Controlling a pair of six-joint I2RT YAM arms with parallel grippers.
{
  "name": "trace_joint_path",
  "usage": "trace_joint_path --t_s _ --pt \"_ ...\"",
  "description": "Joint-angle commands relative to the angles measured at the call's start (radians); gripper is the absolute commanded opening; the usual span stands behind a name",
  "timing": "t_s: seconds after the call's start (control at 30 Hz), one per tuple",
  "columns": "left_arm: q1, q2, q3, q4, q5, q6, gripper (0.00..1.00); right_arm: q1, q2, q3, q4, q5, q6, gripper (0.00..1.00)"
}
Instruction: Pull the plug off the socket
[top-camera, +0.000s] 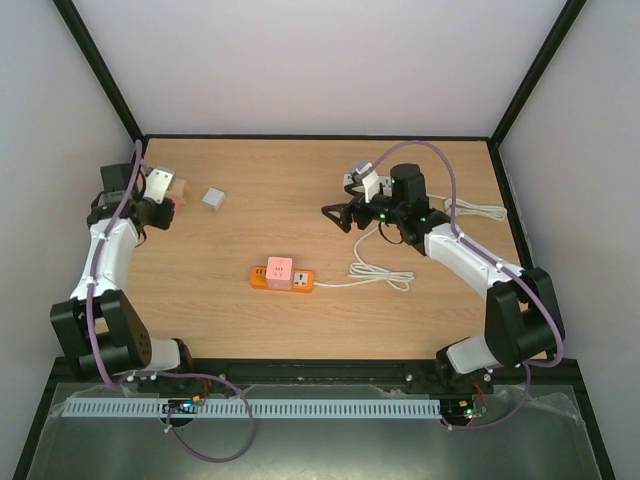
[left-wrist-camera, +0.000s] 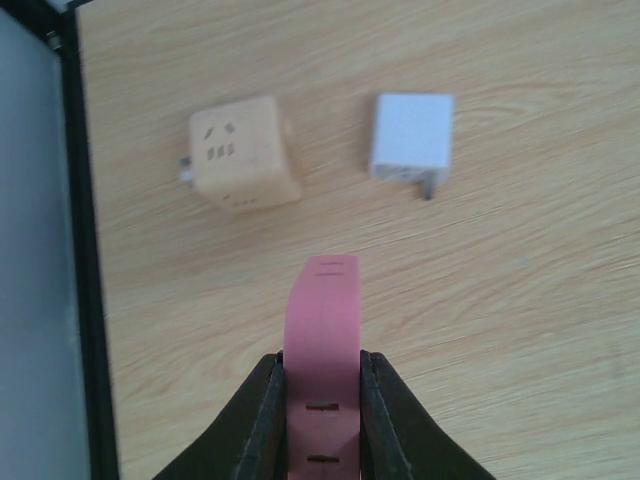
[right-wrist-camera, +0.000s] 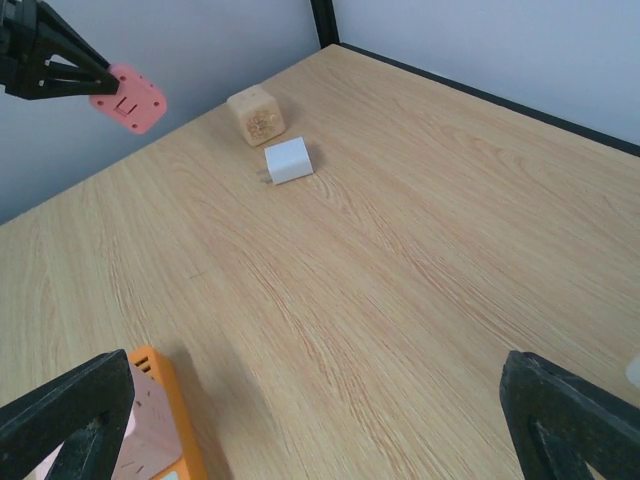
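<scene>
The bare tabletop below, short of the beige and white adapters, is clear, so my left gripper needs to lower the pink plug onto that spot next and let go of it.
The orange socket strip (top-camera: 285, 279) lies mid-table with a pink cube plug (top-camera: 278, 268) seated in it; both show at the bottom left of the right wrist view, strip (right-wrist-camera: 168, 400) and plug (right-wrist-camera: 142, 452). My left gripper (top-camera: 166, 207) is at the far left, shut on another pink plug (left-wrist-camera: 322, 340) held above the table; that plug also shows in the right wrist view (right-wrist-camera: 128, 97). My right gripper (top-camera: 340, 215) is open and empty above the table, right of and behind the strip, its jaws wide apart (right-wrist-camera: 315, 430).
A beige cube adapter (left-wrist-camera: 243, 152) and a white adapter (left-wrist-camera: 411, 136) lie on the table just beyond my left gripper. The strip's white cable (top-camera: 383, 276) loops to the right. A black frame rail (left-wrist-camera: 85, 250) runs along the left edge.
</scene>
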Motion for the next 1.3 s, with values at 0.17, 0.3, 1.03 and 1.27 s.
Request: trace_joint_path --t_s 0.17,0.3,1.03,1.27 --pt "-0.046 0.065 -0.041 0.167 -0.313 0.061 0.03 -0.003 -0.041 -0.027 -0.003 0.029 -0.037 0.98" --pt "-0.088 0.107 -0.068 0.223 -0.424 0.084 0.03 -0.003 -0.041 -0.028 -0.006 0.028 -0.042 0.98" --pt "-0.183 0.276 -0.159 0.438 -0.738 0.147 0.08 -0.003 -0.004 -0.03 -0.019 -0.003 -0.043 0.98" --pt "-0.189 0.316 -0.174 0.441 -0.743 0.125 0.11 -0.003 0.003 -0.033 -0.017 -0.014 -0.038 0.98"
